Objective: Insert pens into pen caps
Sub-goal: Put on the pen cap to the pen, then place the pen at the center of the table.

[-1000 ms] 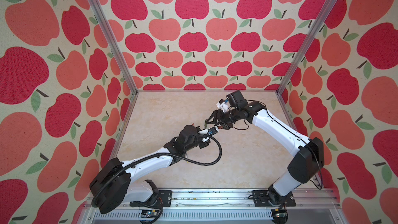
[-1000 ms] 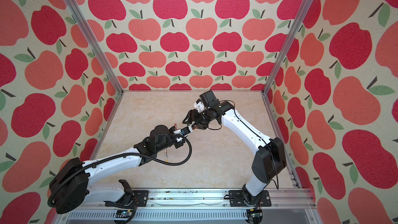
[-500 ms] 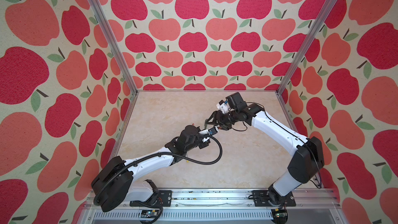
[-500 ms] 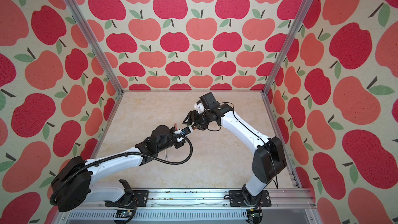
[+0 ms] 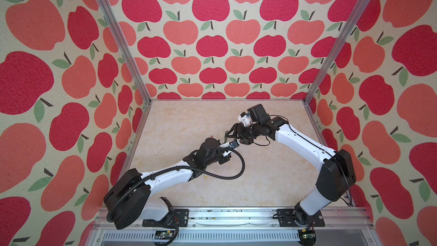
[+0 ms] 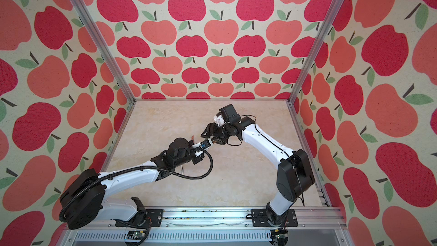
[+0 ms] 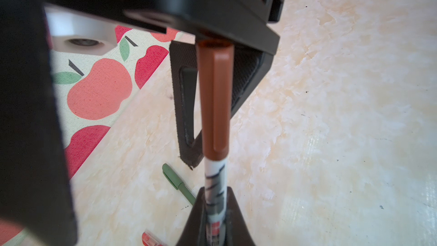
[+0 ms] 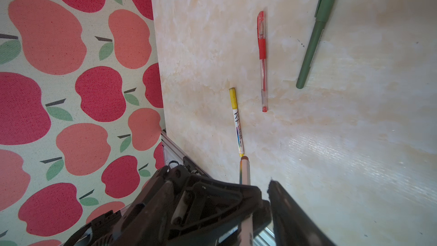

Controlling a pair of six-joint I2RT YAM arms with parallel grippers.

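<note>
The maroon-brown cap (image 7: 214, 100) is already on the end of the pen's white body, so my left gripper will next turn, lower and release the pen's body on the bare tabletop between the arms.
My left gripper (image 7: 215, 194) is shut on the white barrel of a pen (image 7: 216, 173) that points toward the right arm. A maroon-brown pen cap (image 7: 214, 100) sits on that pen's end. My right gripper (image 5: 233, 138) is open, and its black fingers (image 7: 185, 114) stand on either side of the cap. In both top views the two grippers meet above the middle of the table, left gripper (image 6: 201, 146) beside the right gripper (image 6: 210, 137). In the right wrist view the held pen's far end (image 8: 245, 169) sticks out past the left gripper.
Three capped pens lie on the marbled table (image 8: 354, 138): a yellow-capped white one (image 8: 236, 119), a red one (image 8: 261, 50) and a dark green one (image 8: 314, 31). The green pen (image 7: 176, 181) lies just below the grippers. Apple-patterned walls (image 5: 212, 43) close in three sides.
Both arms have shifted only slightly. The left grip on the pen and the right jaws' spread look the same.
</note>
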